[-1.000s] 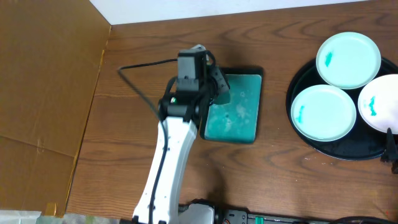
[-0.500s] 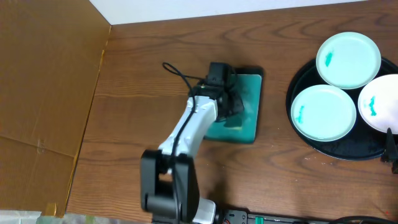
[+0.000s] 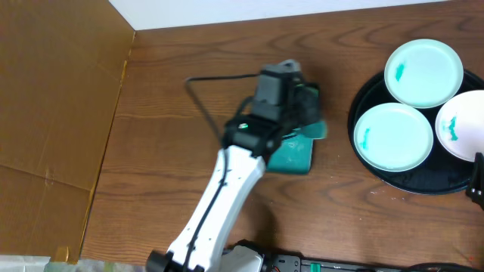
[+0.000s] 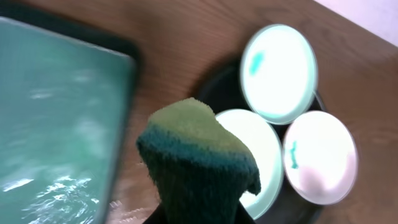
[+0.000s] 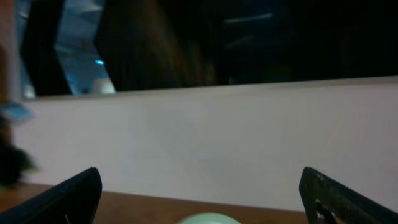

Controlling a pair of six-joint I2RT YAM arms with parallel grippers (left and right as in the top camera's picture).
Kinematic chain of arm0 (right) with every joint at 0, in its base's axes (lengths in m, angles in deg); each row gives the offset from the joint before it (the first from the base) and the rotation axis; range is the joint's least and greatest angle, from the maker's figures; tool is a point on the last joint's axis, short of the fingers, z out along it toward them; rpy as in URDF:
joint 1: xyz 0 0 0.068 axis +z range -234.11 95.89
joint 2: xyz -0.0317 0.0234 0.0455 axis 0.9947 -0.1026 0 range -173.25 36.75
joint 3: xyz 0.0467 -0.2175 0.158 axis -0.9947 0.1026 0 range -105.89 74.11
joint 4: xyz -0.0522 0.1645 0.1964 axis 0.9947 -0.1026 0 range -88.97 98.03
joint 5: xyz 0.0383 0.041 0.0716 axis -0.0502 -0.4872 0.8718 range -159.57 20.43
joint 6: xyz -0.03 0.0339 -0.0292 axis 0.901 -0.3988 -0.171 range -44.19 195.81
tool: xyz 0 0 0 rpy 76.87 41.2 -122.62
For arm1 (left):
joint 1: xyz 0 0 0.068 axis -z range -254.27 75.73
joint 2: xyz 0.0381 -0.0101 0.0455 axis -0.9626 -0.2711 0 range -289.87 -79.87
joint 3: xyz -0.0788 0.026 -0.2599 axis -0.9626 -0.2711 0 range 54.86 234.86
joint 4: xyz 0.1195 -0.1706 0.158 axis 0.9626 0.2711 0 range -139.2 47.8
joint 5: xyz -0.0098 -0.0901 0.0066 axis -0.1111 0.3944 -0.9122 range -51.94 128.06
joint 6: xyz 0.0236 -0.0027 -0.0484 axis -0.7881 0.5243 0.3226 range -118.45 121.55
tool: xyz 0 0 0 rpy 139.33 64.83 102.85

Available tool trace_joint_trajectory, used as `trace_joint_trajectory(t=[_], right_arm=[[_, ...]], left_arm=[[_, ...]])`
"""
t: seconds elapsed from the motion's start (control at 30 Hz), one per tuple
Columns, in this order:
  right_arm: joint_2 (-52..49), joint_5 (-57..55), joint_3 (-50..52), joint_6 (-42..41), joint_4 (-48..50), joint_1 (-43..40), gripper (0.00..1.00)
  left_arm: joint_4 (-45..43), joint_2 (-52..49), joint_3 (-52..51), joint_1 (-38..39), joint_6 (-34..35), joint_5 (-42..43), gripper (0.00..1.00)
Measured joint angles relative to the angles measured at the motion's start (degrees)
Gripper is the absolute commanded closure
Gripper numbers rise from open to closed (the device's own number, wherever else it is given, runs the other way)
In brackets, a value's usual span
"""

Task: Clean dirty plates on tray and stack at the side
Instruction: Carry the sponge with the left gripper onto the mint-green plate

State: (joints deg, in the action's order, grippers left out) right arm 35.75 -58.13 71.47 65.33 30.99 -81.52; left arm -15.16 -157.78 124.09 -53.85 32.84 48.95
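Next, my left gripper will move from the teal tray to lower the sponge onto the closest plate (image 4: pixel 260 154), since it has a turquoise smear.
Three white plates with turquoise smears lie on the round black tray (image 3: pixel 366 162) at the right: a far plate (image 3: pixel 423 72), a near-left plate (image 3: pixel 393 136) and a right plate (image 3: pixel 463 125). My left gripper (image 3: pixel 306 113) is shut on a green sponge (image 4: pixel 198 163) and hovers over the right edge of the teal tray (image 3: pixel 293 157). In the left wrist view the sponge hangs in front of the near plate (image 4: pixel 261 146), with the other two plates (image 4: pixel 279 73) (image 4: pixel 319 157) beyond. My right gripper (image 5: pixel 199 208) is open and wide, at the right edge by the tray, above a plate rim (image 5: pixel 208 218).
A small rectangular teal tray with wet surface (image 4: pixel 56 118) sits mid-table. A brown cardboard panel (image 3: pixel 53 98) stands along the left side. A white wall (image 5: pixel 205 143) runs behind the table. A black cable (image 3: pixel 200 94) loops behind the left arm.
My left arm has lifted off the teal tray with the sponge and swung right toward the black tray. The plates and the right arm have not moved.
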Motion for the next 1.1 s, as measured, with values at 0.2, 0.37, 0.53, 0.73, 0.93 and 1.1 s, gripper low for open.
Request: trace_joint_trajectory(t=[0.2, 0.37, 0.53, 0.73, 0.93, 1.1], right_arm=[[-9.94, 2.25, -22.32, 2.95, -29.55, -0.02, 0.01], [-31.26, 3.02, -48.28, 10.67, -55.43, 0.0, 0.01], [-47.67, 5.2, -63.8, 13.81, -67.82, 0.0, 0.01], [-56.54, 14.75, -67.78, 14.95, -68.81, 0.0, 0.01], [-58.69, 17.18, -67.82, 13.73, -67.87, 0.0, 0.01], [-61.2, 12.98, -69.81, 9.03, -70.75, 0.0, 0.01]], left_arm=[[-11.21, -11.69, -0.04, 9.2, 7.17, -0.68, 0.93], [-21.81, -22.64, -0.11, 15.15, 9.94, -0.57, 0.92], [-28.68, -31.26, -0.15, 18.47, 13.92, -0.52, 0.6], [-29.81, -35.5, -0.22, 19.19, 15.54, -0.55, 0.2], [-26.77, -33.38, -0.22, 17.35, 14.97, -0.52, 0.19], [-20.0, -25.75, -0.22, 12.28, 14.95, -0.52, 0.19]])
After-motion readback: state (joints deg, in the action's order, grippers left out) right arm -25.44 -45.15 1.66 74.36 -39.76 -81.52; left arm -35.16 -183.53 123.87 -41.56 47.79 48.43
